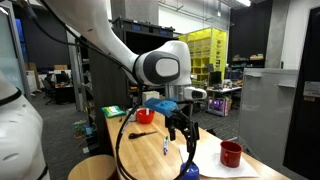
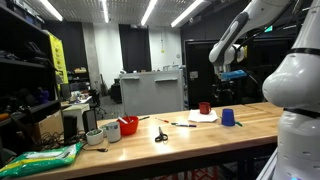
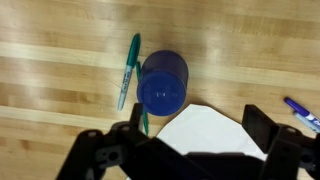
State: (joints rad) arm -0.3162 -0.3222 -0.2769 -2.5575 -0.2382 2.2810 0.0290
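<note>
The blue cup is below, closer to one finger, so my open gripper needs to move down and to the left in the wrist view next, around the blue cup's top point(image 1: 189, 168) point(image 3: 162, 92).
My gripper point(image 3: 198, 138) is open and empty, well above the wooden table point(image 3: 60, 60). In the wrist view, a blue cup point(image 3: 163, 82) stands upside down just ahead of the left finger. A green marker point(image 3: 129, 70) lies to the cup's left. A white sheet of paper point(image 3: 205, 128) lies below, between the fingers. In both exterior views the gripper point(image 1: 182, 133) point(image 2: 232, 76) hangs above the blue cup point(image 1: 190, 170) point(image 2: 228, 117) and the paper point(image 1: 225, 171) point(image 2: 203, 116).
A red cup point(image 1: 231, 153) point(image 2: 204, 108) stands near the paper. A red bowl point(image 1: 145, 116) point(image 2: 128, 126), scissors point(image 2: 161, 135) and pens point(image 2: 183, 124) lie further along the table. A blue pen point(image 3: 300, 112) lies at the right in the wrist view.
</note>
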